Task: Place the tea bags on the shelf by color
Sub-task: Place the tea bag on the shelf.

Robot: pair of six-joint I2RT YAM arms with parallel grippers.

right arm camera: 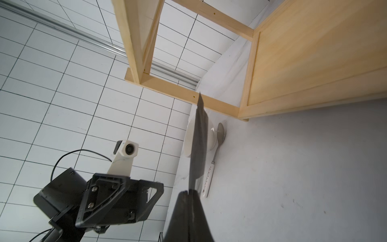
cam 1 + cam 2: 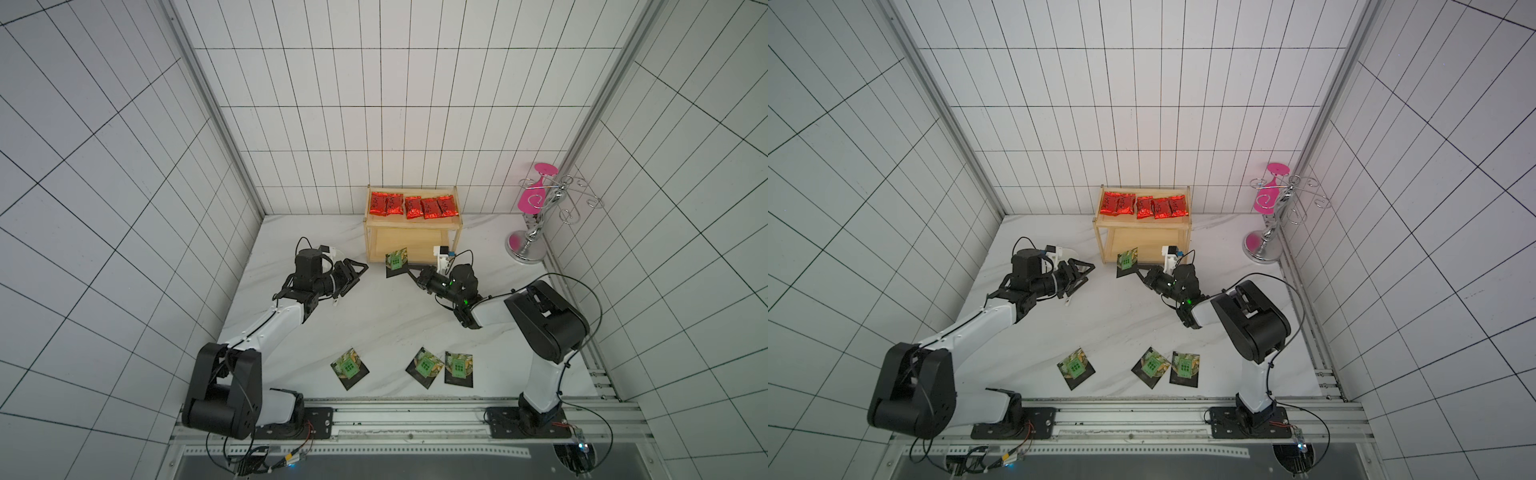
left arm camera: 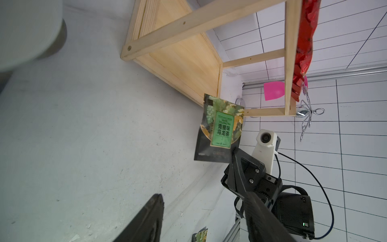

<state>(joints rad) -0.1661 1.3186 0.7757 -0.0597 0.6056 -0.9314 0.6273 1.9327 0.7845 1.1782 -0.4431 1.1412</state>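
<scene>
The red tea bags already fill the top level, so my right gripper needs to move outward onto the lower level's end (image 1: 266,76) by the white dish to release the bag.
Several red tea bags (image 2: 412,206) (image 2: 1144,205) lie in a row on the top tier of the wooden shelf (image 2: 413,227) (image 2: 1144,225). My right gripper (image 2: 409,271) (image 1: 189,191) is shut on the corner of a dark tea bag with a green label (image 2: 396,262) (image 3: 219,130). It holds the bag nearly flat, label up, just in front of the shelf's lower tier. In the right wrist view this held tea bag (image 1: 198,146) shows edge-on. My left gripper (image 2: 360,270) (image 3: 203,197) is open and empty, to the left of the bag. Three more dark tea bags (image 2: 349,368) (image 2: 425,366) (image 2: 459,369) lie flat near the table's front edge.
A chrome wire stand (image 2: 536,232) with a pink glass (image 2: 532,199) stands at the back right corner. A white dish (image 1: 212,138) and a spoon (image 1: 218,134) lie on the table near the left arm. Tiled walls close in three sides.
</scene>
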